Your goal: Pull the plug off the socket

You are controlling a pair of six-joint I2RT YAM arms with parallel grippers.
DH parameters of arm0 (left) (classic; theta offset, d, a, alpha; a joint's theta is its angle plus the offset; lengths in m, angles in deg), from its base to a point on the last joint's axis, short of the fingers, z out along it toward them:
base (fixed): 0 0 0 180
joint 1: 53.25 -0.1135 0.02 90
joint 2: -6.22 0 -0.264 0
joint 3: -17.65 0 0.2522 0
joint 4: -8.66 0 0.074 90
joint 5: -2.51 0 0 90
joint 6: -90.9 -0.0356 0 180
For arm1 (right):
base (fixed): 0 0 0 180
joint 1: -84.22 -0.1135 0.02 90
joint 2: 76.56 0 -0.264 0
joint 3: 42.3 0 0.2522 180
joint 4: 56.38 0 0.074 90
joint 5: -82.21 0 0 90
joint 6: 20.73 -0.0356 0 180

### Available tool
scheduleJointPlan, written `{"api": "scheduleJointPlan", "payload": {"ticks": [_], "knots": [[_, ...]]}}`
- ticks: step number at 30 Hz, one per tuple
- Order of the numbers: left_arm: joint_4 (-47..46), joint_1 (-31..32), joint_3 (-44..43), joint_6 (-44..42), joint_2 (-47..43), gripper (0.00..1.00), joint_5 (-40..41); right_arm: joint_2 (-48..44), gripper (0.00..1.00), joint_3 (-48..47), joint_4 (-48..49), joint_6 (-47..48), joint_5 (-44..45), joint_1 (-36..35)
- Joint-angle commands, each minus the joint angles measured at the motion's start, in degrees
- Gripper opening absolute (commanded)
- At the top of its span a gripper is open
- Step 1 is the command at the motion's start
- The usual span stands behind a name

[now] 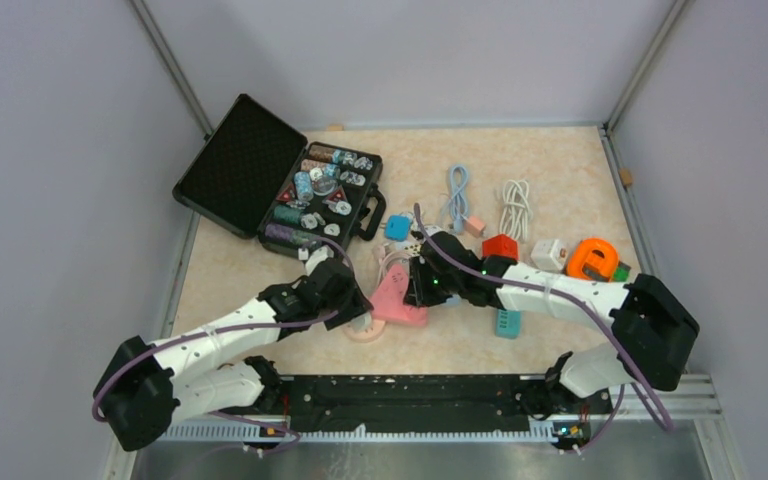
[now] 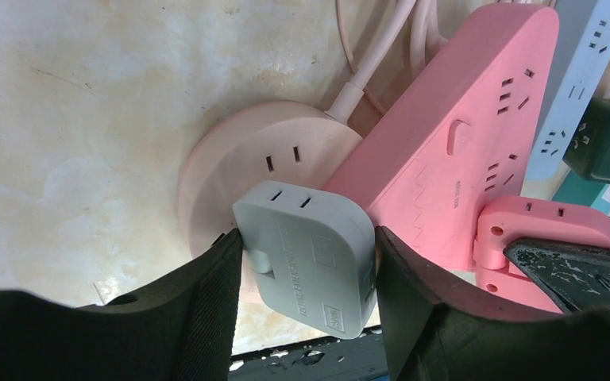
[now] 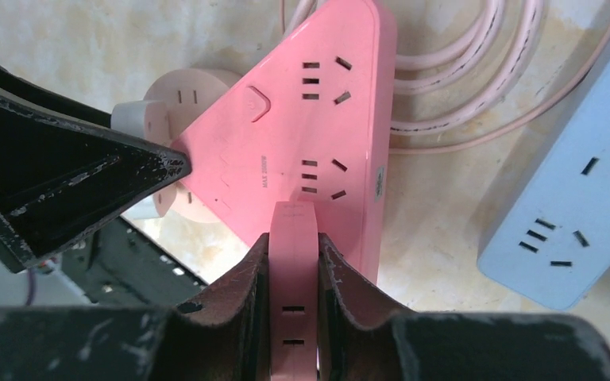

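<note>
Bare tabletop lies to the right of my right gripper in the top view, so I will pull the pink plug (image 3: 294, 294) up, carry it there, lower and release it.
A grey square plug (image 2: 310, 262) sits on a round pale pink socket (image 2: 230, 167) at the table's near middle. My left gripper (image 2: 310, 238) is shut on it, a finger against each side. Beside it lies a pink triangular power strip (image 3: 302, 135) with a pink adapter plug (image 3: 294, 294) at its near corner. My right gripper (image 3: 294, 246) is shut on that pink plug. In the top view the left gripper (image 1: 358, 310) and right gripper (image 1: 422, 290) are apart, with the pink strip (image 1: 400, 297) showing between them. The grey plug (image 3: 137, 119) and round socket (image 3: 183, 95) also show in the right wrist view.
A pale blue power strip (image 3: 572, 206) lies right of the pink strip, whose cord (image 3: 461, 71) coils behind it. An open black case (image 1: 260, 170) with small parts stands at the back left. Coiled cables (image 1: 515, 205), a red cube (image 1: 500, 247), a white cube (image 1: 550, 253) and an orange object (image 1: 595, 258) lie at the right.
</note>
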Motion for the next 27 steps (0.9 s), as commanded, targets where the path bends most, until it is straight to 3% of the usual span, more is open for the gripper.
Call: {"api": "scheduleJointPlan", "payload": {"ticks": [1,6,10,14,19,22,25,27], "knots": [[9.2,1.0,2.4,-2.6,3.9,0.59,-4.7,1.1,0.0,-3.1,2.0,3.4,7.9,-6.2],[9.2,1.0,2.4,-3.0,5.5,0.59,-4.7,-1.4,0.0,-3.9,-0.5,2.3,11.1,-6.1],[8.7,1.0,2.6,-3.0,6.2,0.58,-4.8,-5.0,0.0,-1.5,2.7,-2.3,1.4,-1.1],[8.5,1.0,2.7,-3.0,6.2,0.58,-4.9,-5.1,0.0,1.0,7.9,-2.7,-2.1,-0.2],[8.4,1.0,2.6,-3.3,6.6,0.57,-4.7,1.5,0.0,-7.0,-2.1,4.3,13.0,-8.7],[8.3,1.0,2.7,-3.3,7.0,0.57,-4.8,4.2,0.0,-9.4,-5.2,5.4,16.7,-9.7],[8.3,1.1,3.1,-3.3,6.9,0.57,-4.7,2.2,0.0,-8.5,-4.8,4.9,16.0,-9.1],[8.4,1.0,3.2,-3.4,6.8,0.57,-4.6,-0.3,0.0,-6.3,-1.4,3.5,9.7,-6.7]]}}
